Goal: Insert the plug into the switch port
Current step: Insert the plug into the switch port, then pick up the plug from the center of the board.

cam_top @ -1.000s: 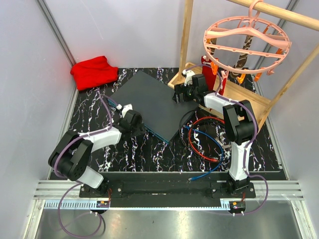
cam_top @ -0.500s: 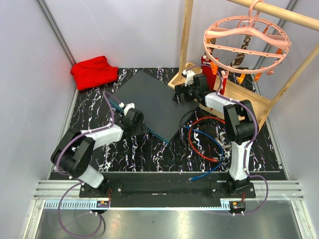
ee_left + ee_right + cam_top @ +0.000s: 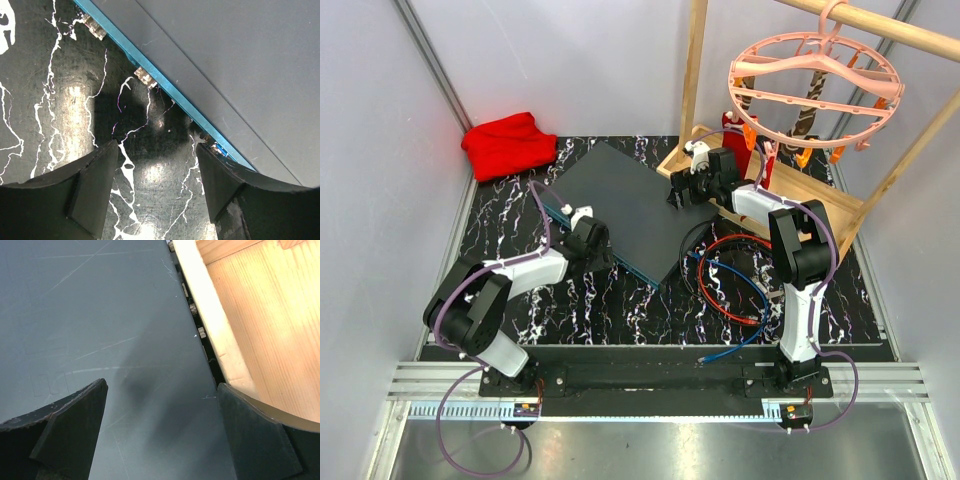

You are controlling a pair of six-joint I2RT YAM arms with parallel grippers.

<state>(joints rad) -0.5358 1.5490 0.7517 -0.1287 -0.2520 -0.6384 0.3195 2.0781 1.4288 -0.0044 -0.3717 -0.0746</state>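
My right gripper will move its empty fingers back off the switch and down next, because the pale plug beside the coiled cables is lower and farther back.
The switch (image 3: pixel 620 200) lies flat in the middle of the table, a dark grey box with a teal front edge (image 3: pixel 165 90) lined with small sockets (image 3: pixel 148 77). My left gripper (image 3: pixel 588 238) hangs open just in front of that edge, with only marbled tabletop between its fingers (image 3: pixel 156 147). A small clear-and-blue piece (image 3: pixel 218 148) sits on the edge beside the right finger; I cannot tell whether it is the plug. My right gripper (image 3: pixel 680 190) is open over the switch's grey top (image 3: pixel 161 385) near its far right side, holding nothing.
A wooden tray (image 3: pixel 260 330) butts against the switch's right side. Red (image 3: pixel 720 245) and blue cables (image 3: pixel 750 330) coil on the table to the right, the blue one's loose end (image 3: pixel 703 358) near the front. A red cloth (image 3: pixel 508 143) lies back left; a pink hanger (image 3: pixel 815 85) hangs above.
The left arm's elbow drew in a little and its gripper edged slightly along the teal edge. The right arm has hardly moved.
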